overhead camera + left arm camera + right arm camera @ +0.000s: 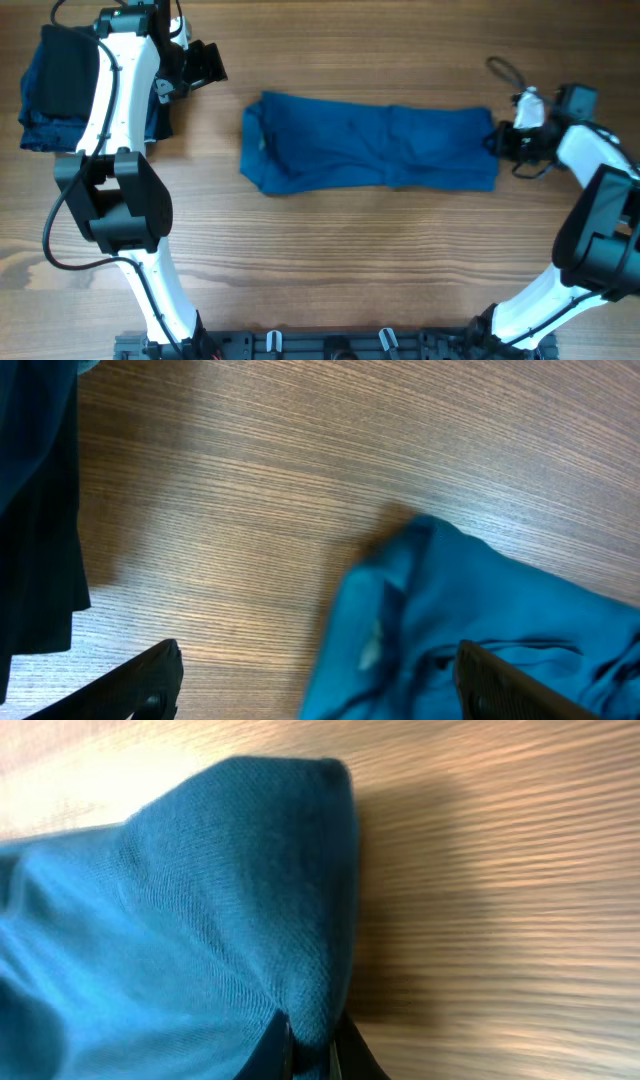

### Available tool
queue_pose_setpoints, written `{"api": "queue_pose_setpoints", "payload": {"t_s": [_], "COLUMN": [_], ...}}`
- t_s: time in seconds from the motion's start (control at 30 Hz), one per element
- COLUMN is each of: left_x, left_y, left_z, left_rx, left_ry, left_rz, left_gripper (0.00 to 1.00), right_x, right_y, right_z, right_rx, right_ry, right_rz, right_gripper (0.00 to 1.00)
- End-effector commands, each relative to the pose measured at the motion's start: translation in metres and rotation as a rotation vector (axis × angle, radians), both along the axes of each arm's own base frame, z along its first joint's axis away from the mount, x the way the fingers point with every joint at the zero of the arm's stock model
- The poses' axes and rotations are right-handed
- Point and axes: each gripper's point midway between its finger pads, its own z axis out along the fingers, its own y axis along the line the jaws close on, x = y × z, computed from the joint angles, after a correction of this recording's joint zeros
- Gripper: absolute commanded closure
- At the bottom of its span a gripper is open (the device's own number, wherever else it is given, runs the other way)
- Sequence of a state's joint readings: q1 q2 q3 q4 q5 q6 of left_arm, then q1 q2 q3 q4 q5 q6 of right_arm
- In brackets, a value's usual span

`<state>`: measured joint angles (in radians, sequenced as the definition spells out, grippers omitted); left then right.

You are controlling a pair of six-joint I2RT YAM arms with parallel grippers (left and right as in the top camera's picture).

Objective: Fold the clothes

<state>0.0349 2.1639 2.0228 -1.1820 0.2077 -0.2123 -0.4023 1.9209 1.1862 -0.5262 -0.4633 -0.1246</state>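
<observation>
The shirt (370, 148) still stretches long, so my right gripper needs to swing left in the overhead view next and release the shirt's edge over the shirt's opposite half (312, 142).
The medium-blue shirt (370, 148) lies folded into a long band across the middle of the wooden table. My right gripper (500, 140) is at its right end, shut on the cloth edge; in the right wrist view the fingers (310, 1050) pinch a fold of the blue cloth (200, 920). My left gripper (205, 65) is open and empty, up and to the left of the shirt's left end. In the left wrist view its fingers (320, 685) stand wide apart above the table and the shirt's left end (470, 620).
A stack of dark folded garments (55, 85) lies at the far left, partly under my left arm; its edge shows in the left wrist view (35, 510). A black cable loop (505, 70) is attached to my right arm.
</observation>
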Motion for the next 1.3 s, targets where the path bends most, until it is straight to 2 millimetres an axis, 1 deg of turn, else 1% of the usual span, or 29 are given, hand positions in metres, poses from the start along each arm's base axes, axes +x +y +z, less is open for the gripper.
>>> {"api": "queue_pose_setpoints", "payload": {"t_s": [0.0,0.07,0.1,0.13,0.2,0.27,0.33,0.37,0.4,0.43,0.5,0.53,0.6,0.63,0.67,0.77,0.8,0.87,0.9,0.97,1.0,1.03,1.07,1.1,1.13,1.17,1.2,1.23,1.27], "left_x": [0.002,0.002,0.001,0.001,0.001,0.001,0.001,0.001,0.001,0.001,0.002,0.004,0.006,0.006,0.006,0.007,0.007,0.007,0.008,0.007,0.007,0.007,0.007,0.007,0.007,0.008,0.008,0.009,0.009], "left_y": [-0.001,-0.001,-0.001,-0.001,-0.001,-0.001,-0.001,-0.001,-0.001,-0.001,-0.001,-0.001,0.0,0.0,0.0,0.001,0.001,0.001,0.001,0.001,0.001,0.001,0.001,0.001,0.001,0.001,0.001,-0.003,-0.014], "left_z": [0.001,0.001,0.001,0.001,0.001,0.001,0.001,0.001,0.001,0.001,0.001,0.001,0.002,0.002,0.002,0.002,0.002,0.002,0.002,0.002,0.002,0.002,0.002,0.002,0.002,0.002,0.002,0.003,0.006], "left_rx": [-0.012,-0.013,-0.013,-0.013,-0.013,-0.012,-0.012,-0.012,-0.012,-0.012,-0.012,-0.012,-0.011,-0.011,-0.011,-0.004,-0.004,-0.004,-0.004,-0.004,-0.004,-0.004,-0.004,-0.004,-0.004,-0.004,-0.005,-0.021,-0.072], "left_ry": [-0.006,-0.003,-0.001,0.0,-0.002,-0.002,-0.003,-0.003,-0.003,-0.003,-0.006,-0.011,-0.023,-0.024,-0.024,-0.024,-0.024,-0.028,-0.029,-0.028,-0.028,-0.028,-0.028,-0.028,-0.028,-0.029,-0.032,-0.037,-0.042], "left_rz": [0.004,0.004,0.004,0.004,0.004,0.004,0.004,0.004,0.004,0.004,0.004,0.004,0.004,0.004,0.004,0.006,0.006,0.006,0.006,0.006,0.006,0.006,0.006,0.005,0.005,0.002,0.002,-0.004,-0.024], "left_gripper": [0.13,0.13,0.13,0.13,0.13,0.13,0.12,0.12,0.12,0.12,0.12,0.12,0.11,0.11,0.1,0.1,0.09,0.09,0.09,0.09,0.09,0.09,0.09,0.09,0.09,0.09,0.09,0.11,0.22], "right_x": [0.01,0.01,0.01,0.012,0.015,0.025,0.038,0.042,0.047,0.052,0.057,0.058,0.06,0.057,0.053,0.032,0.028,0.022,0.018,0.012,0.01,0.009,0.009,0.012,0.014,0.018,0.023,0.028,0.036], "right_y": [-0.063,-0.093,-0.099,-0.102,-0.097,-0.08,-0.046,-0.031,-0.009,0.024,0.078,0.097,0.16,0.179,0.192,0.225,0.235,0.266,0.286,0.312,0.324,0.335,0.344,0.349,0.352,0.352,0.346,0.333,0.3], "right_z": [0.027,0.046,0.054,0.065,0.086,0.117,0.154,0.166,0.175,0.179,0.179,0.179,0.183,0.182,0.176,0.14,0.131,0.107,0.091,0.072,0.062,0.053,0.046,0.048,0.055,0.072,0.099,0.119,0.145], "right_rx": [-0.023,-0.037,-0.043,-0.049,-0.05,-0.016,0.04,0.059,0.083,0.1,0.11,0.118,0.146,0.134,0.095,-0.069,-0.075,-0.074,-0.074,-0.073,-0.073,-0.066,-0.055,-0.054,-0.052,-0.039,-0.034,-0.047,-0.085], "right_ry": [-0.055,-0.073,-0.078,-0.079,-0.071,-0.088,-0.115,-0.12,-0.12,-0.116,-0.107,-0.102,-0.101,-0.096,-0.082,0.001,0.014,0.01,0.017,0.026,0.03,0.042,0.048,0.022,-0.011,-0.051,-0.108,-0.141,-0.175], "right_rz": [-0.14,-0.194,-0.199,-0.19,-0.158,-0.116,-0.069,-0.05,-0.021,0.036,0.147,0.176,0.253,0.288,0.312,0.391,0.416,0.483,0.524,0.581,0.605,0.606,0.593,0.608,0.638,0.666,0.681,0.653,0.576], "right_gripper": [0.96,0.96,0.96,0.96,0.96,0.96,0.96,0.96,0.96,0.96,0.96,0.96,0.96,0.96,0.96,0.96,0.96,0.96,0.96,0.95,0.91,0.81,0.39,0.23,0.15,0.1,0.07,0.05,0.05]}}
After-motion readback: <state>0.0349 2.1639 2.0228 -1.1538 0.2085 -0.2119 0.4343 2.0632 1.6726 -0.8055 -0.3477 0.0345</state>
